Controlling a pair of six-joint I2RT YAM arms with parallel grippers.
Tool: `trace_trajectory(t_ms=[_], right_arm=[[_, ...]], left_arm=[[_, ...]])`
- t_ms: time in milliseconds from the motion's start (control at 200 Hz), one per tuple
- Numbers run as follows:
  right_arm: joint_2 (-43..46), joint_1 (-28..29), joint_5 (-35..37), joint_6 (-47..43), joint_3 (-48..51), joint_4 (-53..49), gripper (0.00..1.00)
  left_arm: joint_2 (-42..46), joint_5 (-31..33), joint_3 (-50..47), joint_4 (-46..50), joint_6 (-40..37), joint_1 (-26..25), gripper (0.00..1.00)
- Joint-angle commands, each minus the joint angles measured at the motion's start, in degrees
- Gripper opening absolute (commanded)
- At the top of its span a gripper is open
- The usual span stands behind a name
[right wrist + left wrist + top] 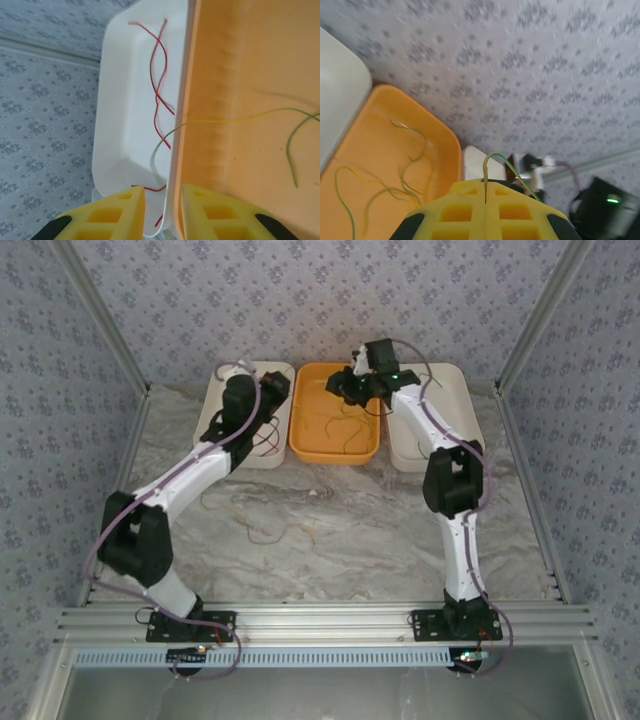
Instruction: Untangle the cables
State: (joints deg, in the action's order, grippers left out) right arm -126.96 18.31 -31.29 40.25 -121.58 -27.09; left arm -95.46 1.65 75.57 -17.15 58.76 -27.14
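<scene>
Next, my left gripper will swing and tip down over the orange tray to release the cable, since that tray lies below my gripper, beyond the white tray's rim.
My left gripper point(485, 184) is shut on a thin yellow-green cable point(495, 156) that arches up out of its yellow fingers; from above it hangs over the left white tray point(275, 375). Several more yellow-green cables point(412, 150) lie in the orange tray point(335, 455). My right gripper point(162, 194) is open above the rim between the orange tray point(240, 75) and the white tray point(125, 100), with nothing between its fingers. Dark red cables point(159, 65) lie in that white tray. A yellow-green cable point(220, 120) crosses the rim there.
Loose cables point(270, 525) lie on the marble tabletop in front of the trays. A second white tray point(455, 390) stands at the back right. Patterned walls and metal posts close in the table on three sides.
</scene>
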Motion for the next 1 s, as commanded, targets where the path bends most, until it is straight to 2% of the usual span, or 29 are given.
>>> trace_trajectory(t_ms=[0, 170, 350, 505, 670, 715, 779, 819, 889, 934, 974, 984, 994], right_arm=[[13.2, -1.6, 6.4, -3.0, 7.0, 2.8, 0.28], [28.5, -3.8, 12.8, -3.7, 24.4, 5.0, 0.29], [45.1, -4.7, 14.5, -3.7, 42.0, 8.6, 0.29], [56.2, -2.8, 16.1, -3.1, 51.4, 8.6, 0.3], [63.8, 1.4, 19.0, -3.7, 56.9, 5.6, 0.3], [65.4, 2.4, 19.6, -3.7, 57.8, 5.0, 0.3], [67.2, 3.4, 20.8, -3.7, 58.7, 3.9, 0.31], [67.9, 4.0, 21.4, -3.7, 59.2, 3.3, 0.31], [69.0, 4.7, 22.1, -3.8, 60.4, 3.0, 0.31], [69.6, 5.0, 22.5, -5.4, 61.2, 2.9, 0.32], [70.0, 5.3, 23.0, -5.8, 62.0, 2.9, 0.32], [70.1, 5.3, 23.2, -5.8, 62.1, 2.9, 0.32], [70.2, 5.4, 23.4, -5.8, 62.3, 2.9, 0.32]], left_arm=[[-5.1, -3.6, 6.8, 4.8, -3.1, -2.0, 0.0], [-13.5, -1.5, 15.2, 7.0, -5.0, -3.0, 0.0], [-22.5, -1.1, 20.9, 8.8, -6.7, -3.4, 0.0], [-29.7, 0.5, 27.0, 15.4, -5.9, -3.5, 0.0], [-36.1, 1.3, 35.2, 20.6, -5.4, -3.5, 0.0], [-38.1, 1.0, 39.7, 23.9, -5.6, -3.4, 0.14], [-40.2, -0.1, 44.7, 28.5, -5.6, -3.4, 0.49], [-40.0, 0.0, 45.9, 30.2, -5.9, -3.4, 0.64], [-36.5, 2.2, 43.5, 29.4, -7.2, -4.2, 0.81], [-33.1, 4.1, 40.4, 27.4, -8.3, -4.6, 0.88], [-30.0, 5.7, 37.8, 26.7, -8.7, -4.8, 0.91], [-29.2, 6.1, 37.2, 26.6, -8.8, -4.8, 0.97], [-28.4, 6.4, 36.7, 26.5, -8.8, -4.8, 0.99]])
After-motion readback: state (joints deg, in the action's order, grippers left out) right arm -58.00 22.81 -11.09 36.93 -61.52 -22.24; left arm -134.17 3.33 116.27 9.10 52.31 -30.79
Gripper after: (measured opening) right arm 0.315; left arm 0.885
